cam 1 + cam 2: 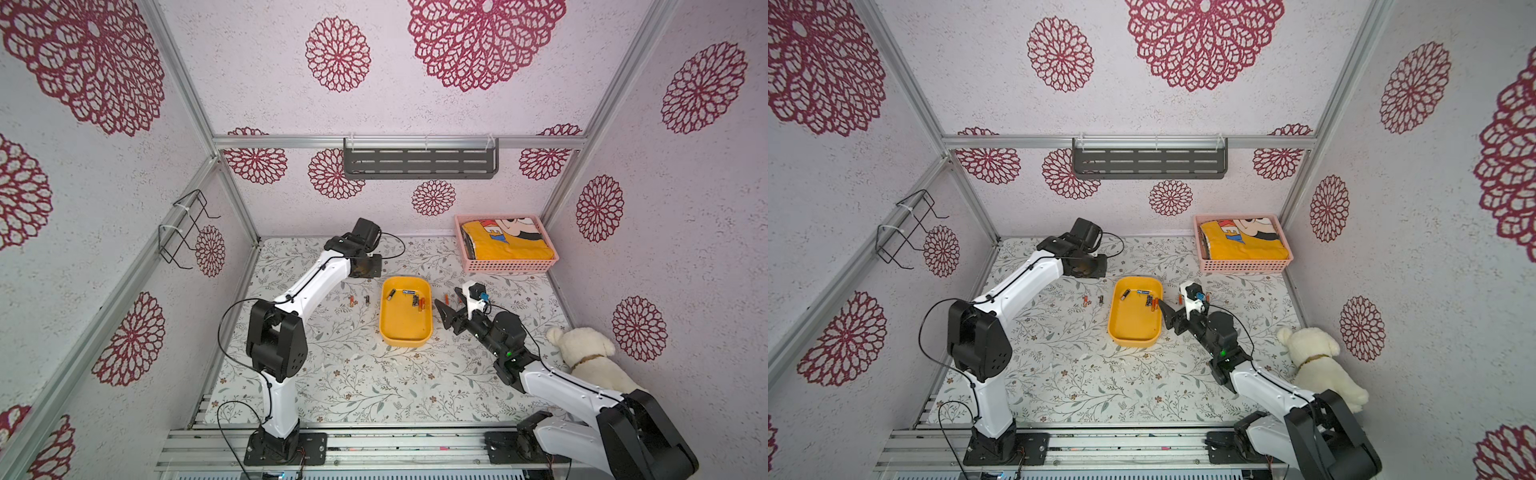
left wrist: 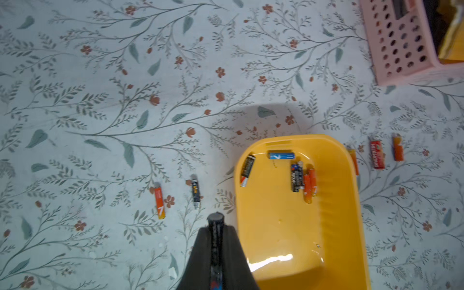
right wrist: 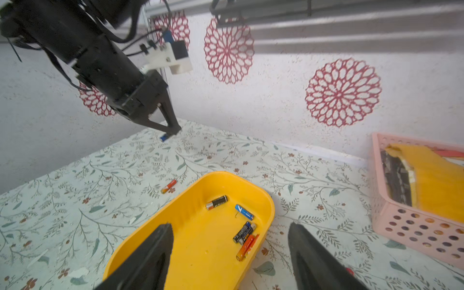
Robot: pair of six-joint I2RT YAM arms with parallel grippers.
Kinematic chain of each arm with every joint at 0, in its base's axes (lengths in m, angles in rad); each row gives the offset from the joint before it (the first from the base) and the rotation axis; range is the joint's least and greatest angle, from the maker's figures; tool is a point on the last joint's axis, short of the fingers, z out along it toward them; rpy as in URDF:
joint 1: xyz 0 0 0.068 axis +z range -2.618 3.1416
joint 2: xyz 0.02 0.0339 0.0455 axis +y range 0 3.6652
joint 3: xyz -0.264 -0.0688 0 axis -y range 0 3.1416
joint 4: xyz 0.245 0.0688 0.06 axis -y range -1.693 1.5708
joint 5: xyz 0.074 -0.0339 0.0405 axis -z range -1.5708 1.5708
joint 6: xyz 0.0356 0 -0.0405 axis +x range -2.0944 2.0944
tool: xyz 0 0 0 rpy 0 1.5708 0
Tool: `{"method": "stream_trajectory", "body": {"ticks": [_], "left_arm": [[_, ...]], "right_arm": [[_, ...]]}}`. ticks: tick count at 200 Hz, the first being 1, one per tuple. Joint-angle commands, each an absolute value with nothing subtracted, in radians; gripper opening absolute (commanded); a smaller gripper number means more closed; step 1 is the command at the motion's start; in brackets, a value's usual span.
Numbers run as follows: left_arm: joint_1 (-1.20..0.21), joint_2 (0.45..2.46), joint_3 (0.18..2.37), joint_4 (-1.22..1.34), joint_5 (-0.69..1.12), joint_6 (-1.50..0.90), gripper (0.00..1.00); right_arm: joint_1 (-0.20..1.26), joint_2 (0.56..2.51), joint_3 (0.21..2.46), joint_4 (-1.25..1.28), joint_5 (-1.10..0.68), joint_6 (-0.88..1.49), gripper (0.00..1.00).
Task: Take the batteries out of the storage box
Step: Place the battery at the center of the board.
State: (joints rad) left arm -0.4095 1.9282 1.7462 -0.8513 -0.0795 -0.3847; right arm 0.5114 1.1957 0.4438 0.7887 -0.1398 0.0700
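Observation:
Next, my left gripper moves down and away from the storage box [image 1: 405,332] to the tabletop beyond the orange battery and releases the dark one in that empty spot.
The yellow storage box [image 1: 405,332] [image 1: 1133,328] lies mid-table. Inside it [image 3: 200,251] are several batteries: a black one [image 3: 216,202], a blue one [image 3: 244,212], and a dark pair [image 3: 243,232] next to an orange pair [image 3: 247,247]. More batteries lie on the table: an orange [image 2: 160,203] and a dark one [image 2: 195,192] left of the box, and orange and red ones [image 2: 376,154] to its right. My left gripper [image 2: 216,226] [image 3: 170,131] hangs above the table left of the box, shut on a dark battery [image 2: 216,218]. My right gripper [image 3: 229,251] [image 1: 451,301] stands open at the box's right rim.
A pink perforated basket [image 1: 505,245] with yellow cloth sits at the back right corner. A white plush dog [image 1: 590,361] lies by the right wall beside my right arm. A grey shelf [image 1: 419,162] hangs on the back wall and a wire rack [image 1: 187,228] on the left wall.

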Motion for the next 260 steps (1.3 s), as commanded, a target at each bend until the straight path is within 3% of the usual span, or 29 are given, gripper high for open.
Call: {"method": "stream_trajectory", "body": {"ticks": [1,51,176,190,221,260], "left_arm": [[-0.343,1.898,1.649,-0.787,-0.069,-0.349,0.00],[-0.253,1.996,1.545,-0.703,-0.054,-0.301,0.00],[-0.209,2.157,1.529,-0.661,-0.114,-0.291,0.02],[-0.209,2.157,1.522,-0.657,-0.119,-0.290,0.06],[-0.209,2.155,1.524,-0.664,-0.114,-0.292,0.27],[-0.209,2.098,1.522,-0.689,-0.100,-0.312,0.29]], "right_arm": [[0.536,1.249,0.575,0.644,-0.154,0.068,0.77],[0.584,1.320,0.653,0.580,-0.139,0.072,0.76],[0.609,1.386,0.726,0.459,-0.048,0.072,0.76],[0.609,1.392,0.728,0.460,-0.050,0.076,0.76],[0.611,1.421,0.758,0.426,-0.064,0.094,0.76],[0.621,1.501,0.930,0.217,0.001,0.176,0.72]]}}
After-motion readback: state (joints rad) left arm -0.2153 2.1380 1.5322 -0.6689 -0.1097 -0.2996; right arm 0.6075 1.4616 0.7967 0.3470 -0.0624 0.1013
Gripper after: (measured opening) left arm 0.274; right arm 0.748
